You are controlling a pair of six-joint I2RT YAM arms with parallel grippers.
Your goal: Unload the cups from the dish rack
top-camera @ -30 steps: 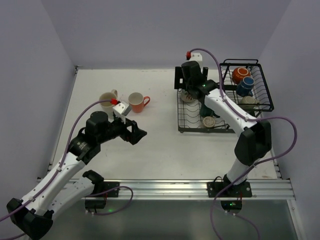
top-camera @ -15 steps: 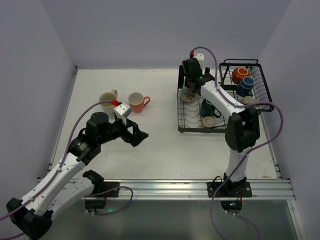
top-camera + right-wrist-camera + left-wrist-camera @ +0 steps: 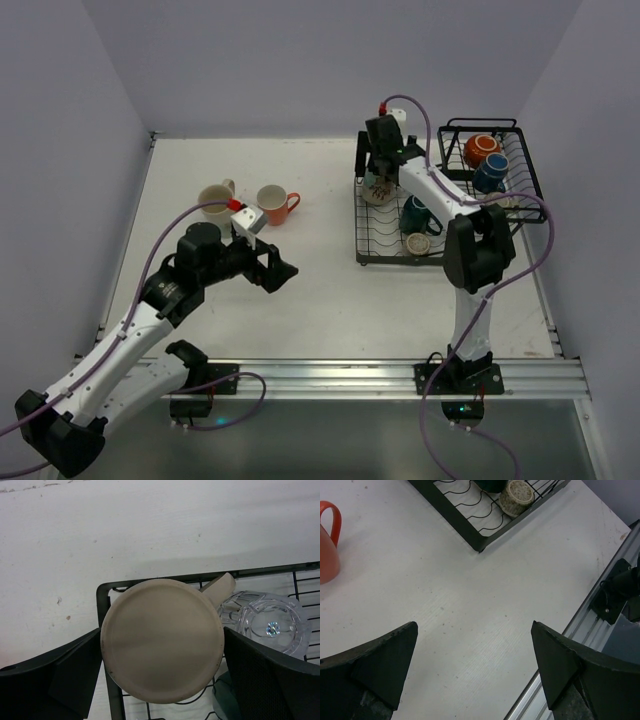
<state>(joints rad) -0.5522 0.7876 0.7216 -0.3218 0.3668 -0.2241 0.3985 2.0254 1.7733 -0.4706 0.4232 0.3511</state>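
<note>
The beige cup my right gripper straddles is outward of my left gripper, which moves outward toward the rack next, tilting up, to the cup's rim.
The black wire dish rack stands at the right, with a flat tray and a raised basket. My right gripper is open and straddles an upturned beige cup at the tray's far-left corner, one finger on each side of it. A clear glass lies beside that cup. A dark teal cup and a patterned cream cup sit in the tray. An orange-red cup and a blue cup sit in the basket. My left gripper is open and empty over the bare table.
A cream mug and an orange mug stand on the table at the left, behind my left gripper. The orange mug also shows in the left wrist view, as does the rack's near corner. A metal rail runs along the near edge.
My right gripper has come down from above the rack's far-left corner and now straddles the beige cup. The right arm's elbow has swung in. My left gripper has edged slightly right.
</note>
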